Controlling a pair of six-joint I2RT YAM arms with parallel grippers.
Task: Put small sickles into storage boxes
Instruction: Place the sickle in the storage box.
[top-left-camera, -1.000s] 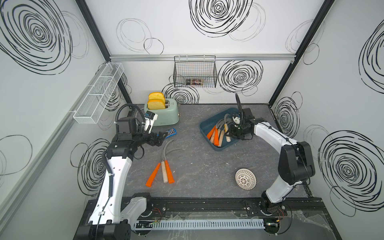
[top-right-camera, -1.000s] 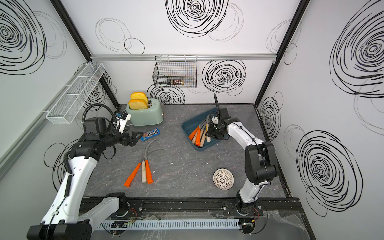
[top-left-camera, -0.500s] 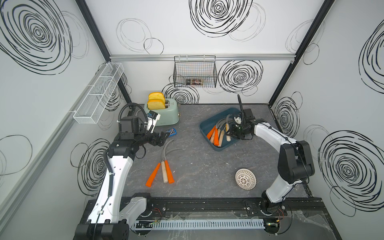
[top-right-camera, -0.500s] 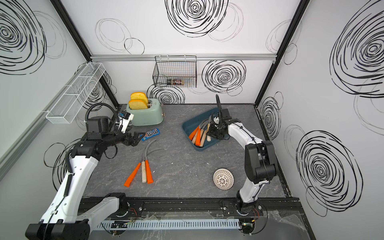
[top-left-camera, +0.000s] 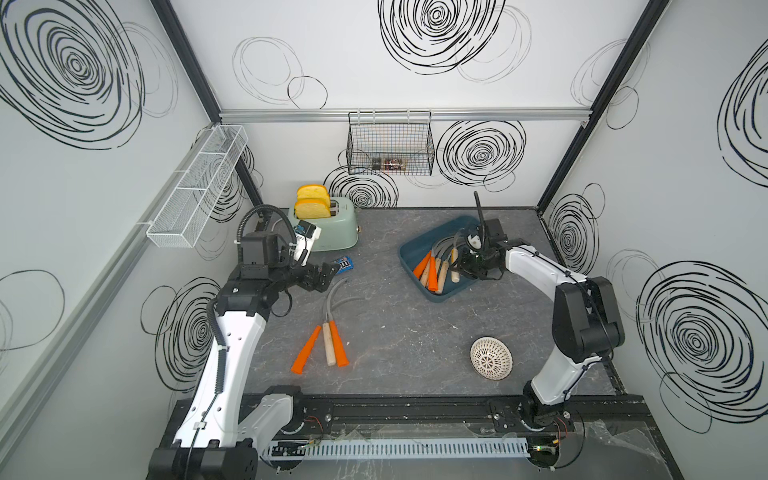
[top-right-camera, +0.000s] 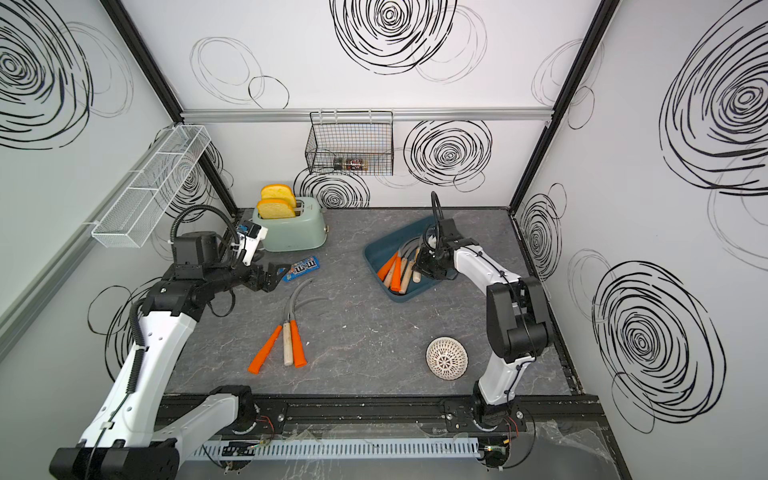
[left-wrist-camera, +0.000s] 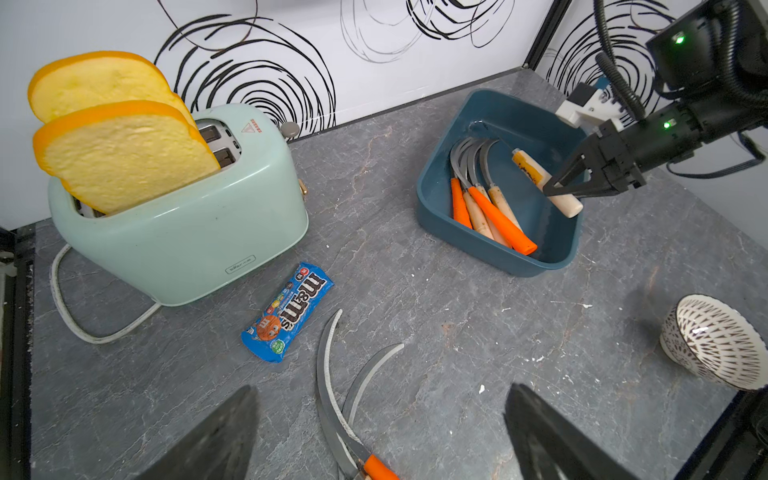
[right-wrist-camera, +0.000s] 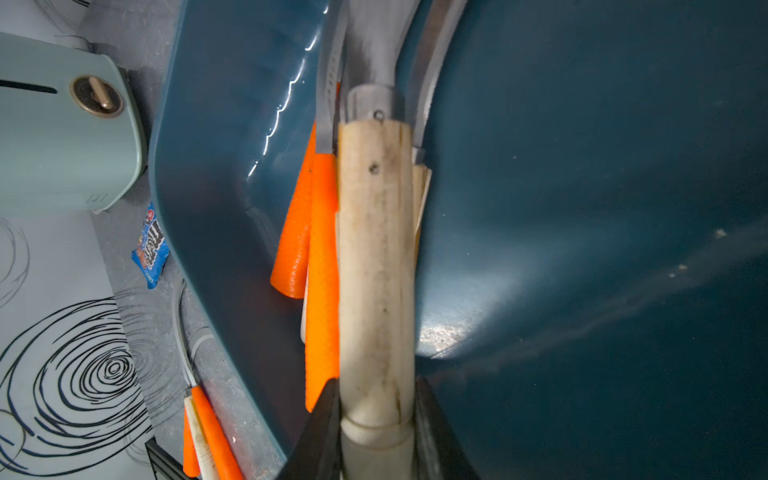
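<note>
My right gripper goes down across toward the toaster's side next and releases the wooden-handled sickle among the bunched sickle handles, which lie below it there.
Three small sickles (top-left-camera: 328, 345) lie side by side on the grey table, two with orange handles and one wooden; their blades (left-wrist-camera: 328, 374) curve to the right. My left gripper (top-left-camera: 328, 274) hovers open high above the table, nothing between its fingers (left-wrist-camera: 232, 424). The dark teal storage box (top-left-camera: 440, 297) stands at the back right with several sickles (left-wrist-camera: 486, 208) inside. My right gripper (right-wrist-camera: 376, 386) is shut on a wooden-handled sickle (right-wrist-camera: 376, 270), held low inside the box beside the others.
A mint toaster (top-left-camera: 332, 228) with two bread slices stands at the back left, and a blue candy packet (top-left-camera: 343, 264) lies in front of it. A patterned bowl (top-left-camera: 490, 357) lies at the front right. A black wire basket (top-left-camera: 390, 145) and white mesh shelf (top-left-camera: 199, 187) hang on the walls.
My left gripper has slid a little to the right, toward the blades of the sickles on the table. The right gripper has barely shifted, still holding the wooden sickle.
</note>
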